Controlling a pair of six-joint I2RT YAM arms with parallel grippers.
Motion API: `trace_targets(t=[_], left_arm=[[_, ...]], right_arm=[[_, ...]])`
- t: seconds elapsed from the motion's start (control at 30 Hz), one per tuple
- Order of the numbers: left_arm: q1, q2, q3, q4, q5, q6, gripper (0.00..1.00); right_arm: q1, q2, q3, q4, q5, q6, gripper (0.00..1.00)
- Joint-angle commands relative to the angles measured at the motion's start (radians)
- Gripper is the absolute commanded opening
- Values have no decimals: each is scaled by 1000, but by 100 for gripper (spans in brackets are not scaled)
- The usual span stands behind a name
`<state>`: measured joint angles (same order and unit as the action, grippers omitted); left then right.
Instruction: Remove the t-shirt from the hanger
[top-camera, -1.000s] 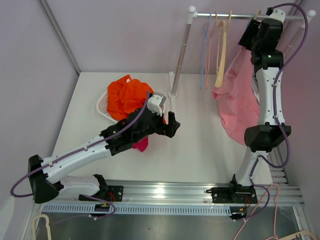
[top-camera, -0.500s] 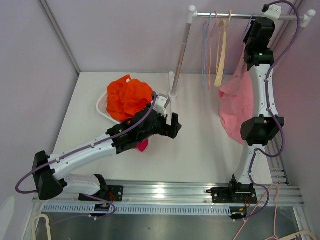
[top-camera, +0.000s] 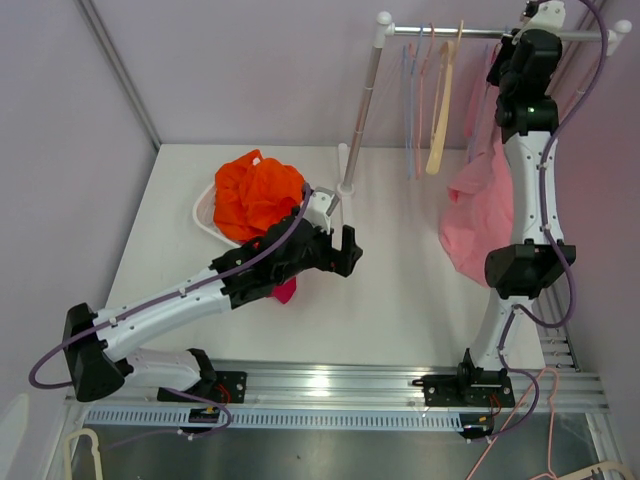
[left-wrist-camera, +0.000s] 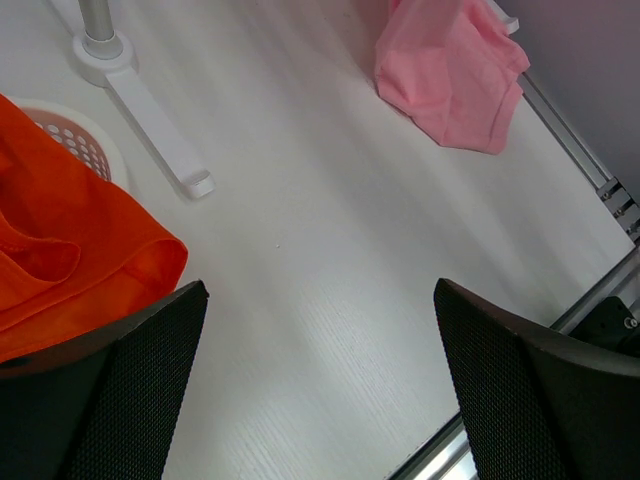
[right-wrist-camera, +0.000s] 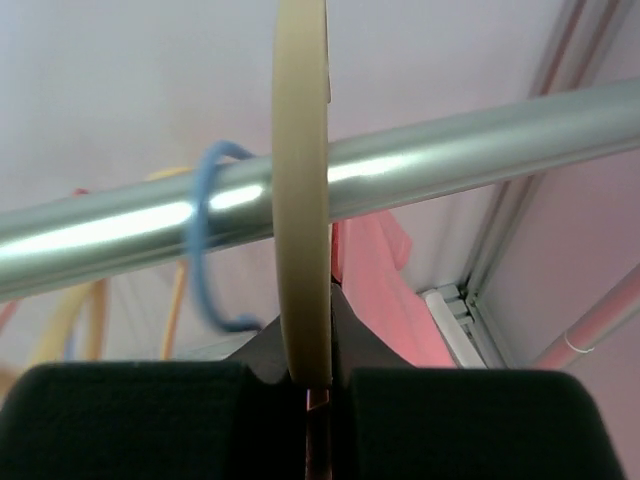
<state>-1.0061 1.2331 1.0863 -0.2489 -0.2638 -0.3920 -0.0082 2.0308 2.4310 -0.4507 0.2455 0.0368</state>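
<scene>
The t-shirt's lower part hangs free below the bar (top-camera: 470, 32), so my left gripper should next turn and swing back toward the t-shirt, onto its lower edge.
The pink t-shirt (top-camera: 478, 215) hangs at the right end of the rail (top-camera: 470, 32), its lower part draped toward the table; it also shows in the left wrist view (left-wrist-camera: 450, 70). My right gripper (top-camera: 513, 45) is raised to the rail, mostly hiding the t-shirt's hanger in the top view. In the right wrist view its jaws (right-wrist-camera: 315, 375) are shut on the cream hook of the hanger (right-wrist-camera: 301, 200), which loops over the rail (right-wrist-camera: 480, 140). My left gripper (top-camera: 345, 250) hovers open over mid-table, with nothing between its fingers (left-wrist-camera: 320, 380).
An orange garment (top-camera: 255, 190) fills a white basket (top-camera: 203, 212) at the left. The rack's post and foot (top-camera: 347, 185) stand behind the left gripper. An empty cream hanger (top-camera: 440, 110) and a blue one (top-camera: 410, 100) hang on the rail.
My right gripper has shut on the hanger hook and moved up toward the rail's right end; the pink t-shirt swung slightly right. The left arm shifted a little, still open.
</scene>
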Motion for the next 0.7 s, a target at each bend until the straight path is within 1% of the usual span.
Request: trace_targets(t=[0.0, 0.03, 0.1, 0.13, 0.17, 0.2, 0.3, 0.37, 0.4, 0.43, 0.47, 0.5, 0.53, 0.57, 0.6, 0.63, 0.67], left_arm=[[-12, -62, 11, 25, -11, -11, 100], [-12, -70, -5, 28, -12, -10, 99], [-17, -95, -19, 39, -21, 2, 100], [-19, -99, -25, 40, -26, 18, 99], [-20, -104, -29, 39, -31, 22, 100], [-20, -110, -28, 34, -29, 30, 100], [-32, -135, -32, 42, 6, 59, 99], [-51, -156, -32, 60, 34, 99, 99], [-78, -161, -34, 69, 52, 116, 99], [-95, -167, -32, 88, 61, 148, 99], [-110, -169, -31, 98, 69, 163, 99], [-153, -169, -29, 109, 74, 180, 99], [-175, -170, -31, 118, 80, 212, 100], [-196, -178, -35, 152, 90, 228, 99], [-241, -182, -43, 181, 98, 243, 99], [-261, -193, -86, 218, 124, 267, 99], [-278, -216, -103, 318, 147, 275, 100]], right_arm=[[2, -210, 42, 58, -98, 9, 0], [-1, -231, 34, 53, -109, 12, 0], [-6, -294, -47, 61, -138, 31, 0], [-4, -372, -99, 93, -135, 34, 0], [-3, -412, -154, 105, -127, 38, 0], [-4, -450, -258, 113, -115, 58, 0], [-3, -573, -412, 92, -48, 112, 0], [-1, -642, -464, 21, 11, 150, 0], [5, -664, -490, -8, 30, 170, 0], [5, -690, -554, -50, 72, 210, 0], [39, -719, -593, -65, 102, 228, 0], [83, -786, -637, -71, 133, 244, 0], [106, -825, -729, -74, 167, 277, 0], [128, -858, -771, -78, 235, 299, 0], [146, -921, -809, -83, 256, 320, 0], [169, -948, -840, -101, 271, 339, 0], [178, -972, -892, -111, 287, 377, 0]])
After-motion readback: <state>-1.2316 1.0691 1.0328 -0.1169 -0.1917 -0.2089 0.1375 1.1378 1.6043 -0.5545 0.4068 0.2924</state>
